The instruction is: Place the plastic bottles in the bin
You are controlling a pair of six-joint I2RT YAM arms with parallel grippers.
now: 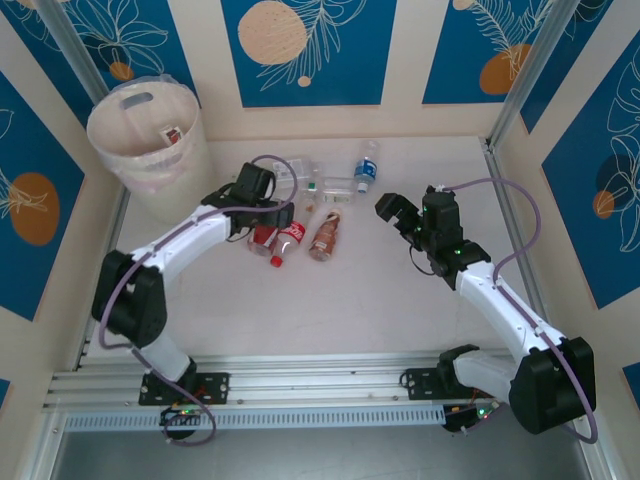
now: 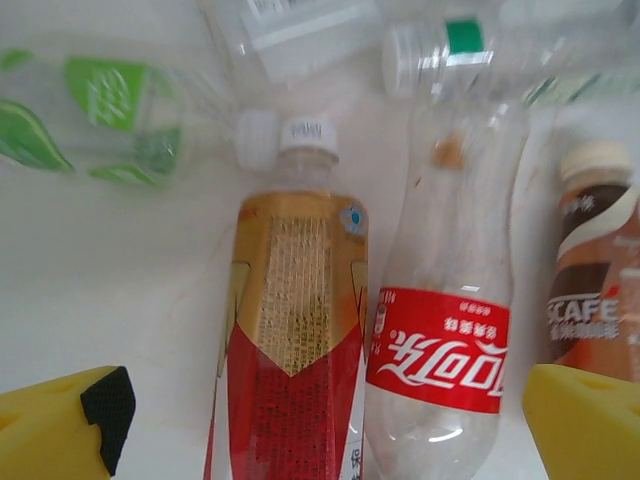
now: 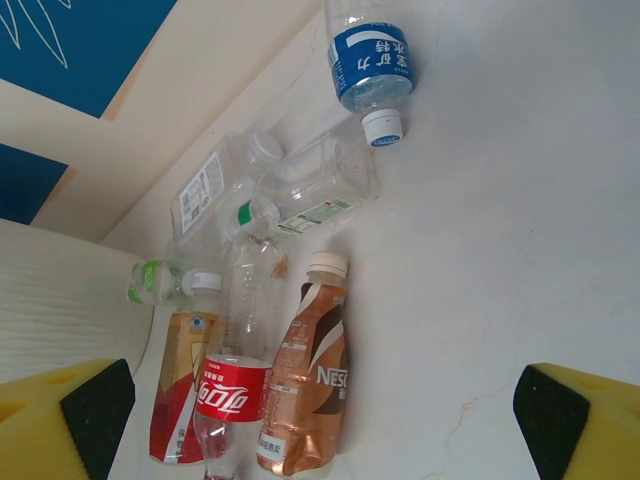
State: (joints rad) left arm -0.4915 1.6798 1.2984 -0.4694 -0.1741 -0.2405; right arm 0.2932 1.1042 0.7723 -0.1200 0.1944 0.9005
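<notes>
I will get my left gripper around the label of the red-and-gold labelled bottle (image 2: pixel 293 330): it is already over that bottle, so next it will go down.
Several plastic bottles lie in a cluster mid-table. A red-and-gold labelled bottle (image 2: pixel 295 350), a Coca-Cola bottle (image 2: pixel 445 340) and a brown Nescafe bottle (image 2: pixel 600 290) lie side by side. My left gripper (image 2: pixel 325 430) hovers open just above them, its yellow fingers (image 2: pixel 60 425) straddling the first two. A green-labelled bottle (image 2: pixel 100 110) and clear bottles (image 2: pixel 300 35) lie beyond. My right gripper (image 1: pixel 400 218) stands open, to the right of the cluster and holding nothing. A blue-labelled bottle (image 3: pixel 372 60) lies farther back. The cream-white bin (image 1: pixel 145 140) stands at the far left corner.
Blue-and-cream patterned walls enclose the table on three sides. A small red-labelled item (image 1: pixel 172 133) lies inside the bin. An aluminium rail (image 1: pixel 320 385) runs along the near edge. Bare tabletop (image 1: pixel 340 310) lies between the bottles and the rail.
</notes>
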